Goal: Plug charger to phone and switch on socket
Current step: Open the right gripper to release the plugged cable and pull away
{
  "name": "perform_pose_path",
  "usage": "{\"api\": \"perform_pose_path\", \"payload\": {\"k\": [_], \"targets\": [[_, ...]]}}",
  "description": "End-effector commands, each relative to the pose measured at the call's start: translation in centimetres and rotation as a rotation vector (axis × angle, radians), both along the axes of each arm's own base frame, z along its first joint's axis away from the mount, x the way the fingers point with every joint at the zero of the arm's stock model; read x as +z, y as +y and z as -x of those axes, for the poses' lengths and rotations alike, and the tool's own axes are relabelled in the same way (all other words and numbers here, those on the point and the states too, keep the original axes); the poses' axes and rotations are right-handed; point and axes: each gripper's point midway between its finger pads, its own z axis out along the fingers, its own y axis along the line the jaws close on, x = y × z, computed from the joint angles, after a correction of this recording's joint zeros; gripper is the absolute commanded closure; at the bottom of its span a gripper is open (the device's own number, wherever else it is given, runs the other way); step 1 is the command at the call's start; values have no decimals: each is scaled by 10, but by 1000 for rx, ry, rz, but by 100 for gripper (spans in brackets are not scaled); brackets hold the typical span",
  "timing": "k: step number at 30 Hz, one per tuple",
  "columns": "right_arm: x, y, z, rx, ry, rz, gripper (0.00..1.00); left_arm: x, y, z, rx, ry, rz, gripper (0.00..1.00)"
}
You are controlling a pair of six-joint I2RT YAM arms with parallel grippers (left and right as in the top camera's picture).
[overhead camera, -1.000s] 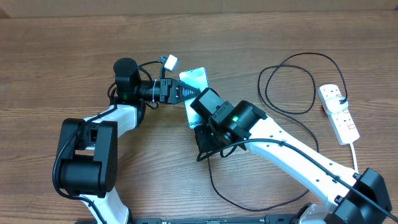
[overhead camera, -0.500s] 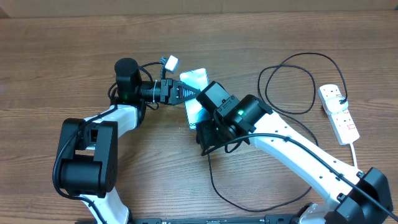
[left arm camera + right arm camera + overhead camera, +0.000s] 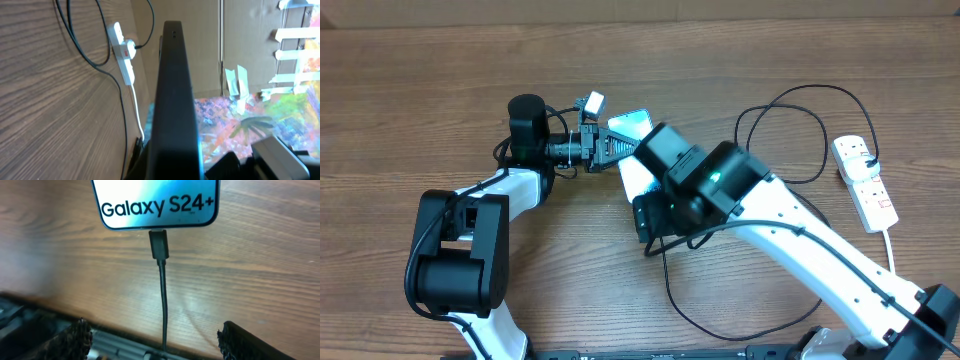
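The port of the phone already holds the plug. Next, my left gripper will move the phone down and back and release it on the bare tabletop below and slightly back.
My left gripper is shut on the phone, pinching its side. In the left wrist view the phone shows as a dark edge running up from the jaws. The right wrist view shows the phone's lit lower end with "Galaxy S24+". The charger's small plug tip sits in its bottom port, and the black cable runs down between my right gripper's fingers. My right gripper is open, holding nothing. The white socket lies at the far right with the charger's white plug in it.
The black cable makes a loop between the phone and the socket, then trails under the right arm toward the table's front. The socket's thick white cord runs toward the front edge. The right arm's wrist covers the phone's lower half from above.
My right gripper has opened and let go of the charger's plug tip, which stays in the phone. Its wrist has shifted up and right. The left gripper has kept its grip on the phone.
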Motion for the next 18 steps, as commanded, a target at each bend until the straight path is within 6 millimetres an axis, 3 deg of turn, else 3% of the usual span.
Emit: {"api": "perform_pose_path", "payload": {"k": [1, 3, 12, 18], "targets": [[-8, -14, -7, -74, -125, 117, 20, 5, -2, -2, 11, -10, -3, 96], [-17, -14, -10, -69, -154, 138, 22, 5, -2, -2, 9, -10, -3, 96], [-36, -6, -29, -96, -219, 99, 54, 5, -2, -1, 0, -10, 0, 95], [-46, -1, -33, -97, -228, 87, 64, 6, -2, 1, -8, -9, 3, 96]]}}
